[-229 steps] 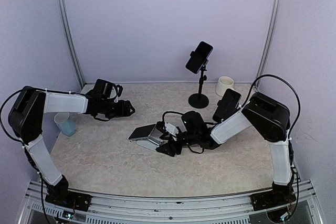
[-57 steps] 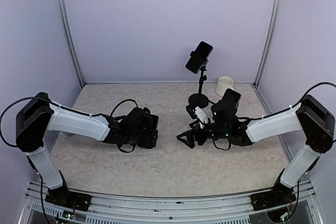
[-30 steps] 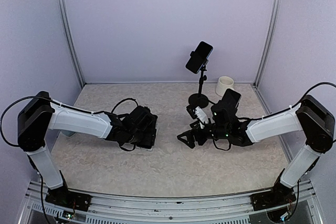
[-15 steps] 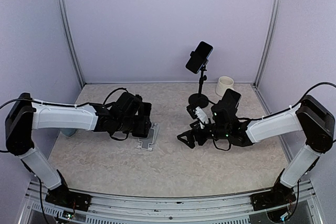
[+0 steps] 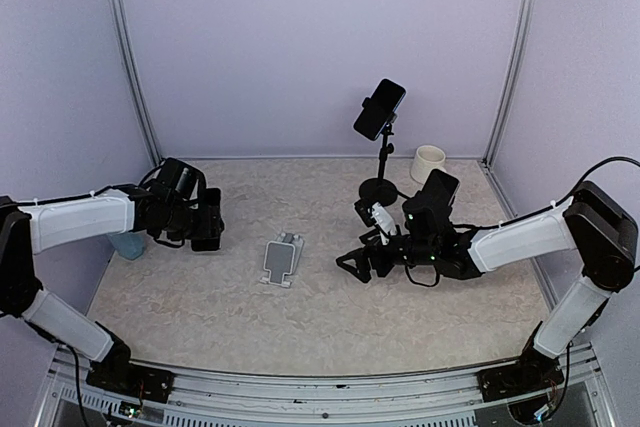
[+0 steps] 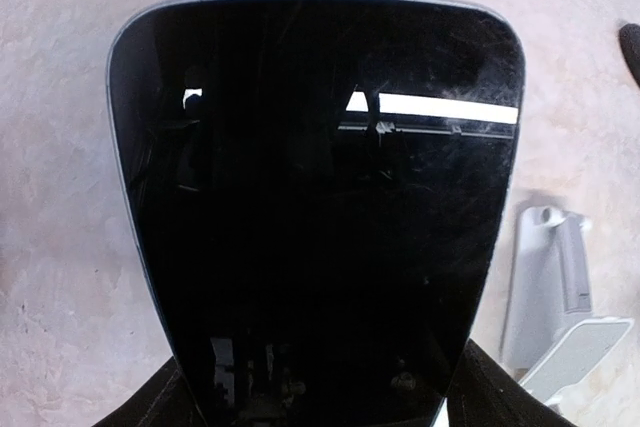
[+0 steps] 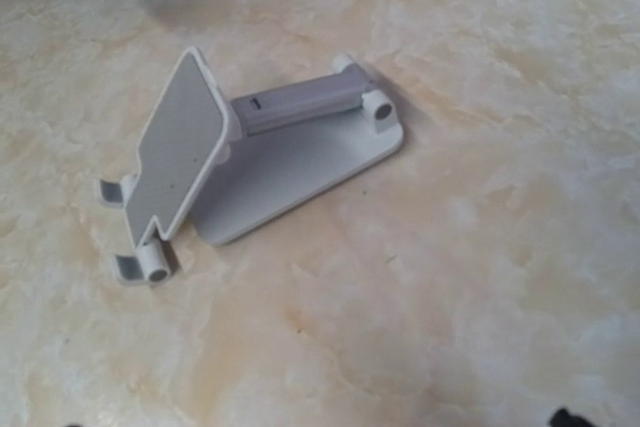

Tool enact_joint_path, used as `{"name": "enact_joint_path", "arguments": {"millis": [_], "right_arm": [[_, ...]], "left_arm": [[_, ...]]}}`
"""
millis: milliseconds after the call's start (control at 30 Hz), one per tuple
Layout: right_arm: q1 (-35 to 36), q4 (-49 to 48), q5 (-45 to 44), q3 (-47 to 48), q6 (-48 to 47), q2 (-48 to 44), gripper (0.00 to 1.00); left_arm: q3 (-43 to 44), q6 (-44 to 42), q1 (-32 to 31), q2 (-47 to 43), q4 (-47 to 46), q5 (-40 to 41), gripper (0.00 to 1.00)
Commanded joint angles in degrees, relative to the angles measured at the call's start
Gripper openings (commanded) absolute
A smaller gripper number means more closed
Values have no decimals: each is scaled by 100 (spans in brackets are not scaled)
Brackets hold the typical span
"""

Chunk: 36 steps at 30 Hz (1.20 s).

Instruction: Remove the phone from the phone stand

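Observation:
The phone should go down next onto the bare tabletop beside the pale blue cup, well clear of the stand, and my left gripper will release it there, since that spot lies below.
The black phone [image 6: 315, 197] fills the left wrist view, screen facing the camera, gripped at its lower end. My left gripper [image 5: 205, 229] is shut on it and holds it over the left side of the table, well apart from the stand. The small grey phone stand [image 5: 281, 260] sits bare in the middle of the table; it also shows in the left wrist view [image 6: 555, 297] and the right wrist view [image 7: 250, 162]. My right gripper [image 5: 350, 265] is open and low over the table, just right of the stand, holding nothing.
A tall black tripod holder [image 5: 380, 172] with a second phone [image 5: 379, 109] stands at the back right, with a white cup [image 5: 428, 162] beside it. A pale blue cup [image 5: 127, 243] stands at the left edge, under my left arm.
My left gripper closed on the phone at the stand, lifted it off and carried it left. The stand is left bare. The right arm pulled back from the stand earlier and has since held still.

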<state>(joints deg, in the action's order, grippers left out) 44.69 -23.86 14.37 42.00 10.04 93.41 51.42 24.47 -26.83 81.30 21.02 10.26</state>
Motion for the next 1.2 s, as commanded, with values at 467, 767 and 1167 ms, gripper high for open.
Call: {"name": "enact_joint_path", "arguments": {"millis": [467,767,1167], "right_arm": [[-39,-128,217,142,-38,110,100],[-46,-123,224,142,-28,141,100],[-40,-147,230,138,-28,163,100]], "left_arm": [[-127,-1148,1211,747,635,-771,42],[-149,-1246,1279,1064,488,-820,44],[-102,-1230,1284,1248,529,-731,63]]}}
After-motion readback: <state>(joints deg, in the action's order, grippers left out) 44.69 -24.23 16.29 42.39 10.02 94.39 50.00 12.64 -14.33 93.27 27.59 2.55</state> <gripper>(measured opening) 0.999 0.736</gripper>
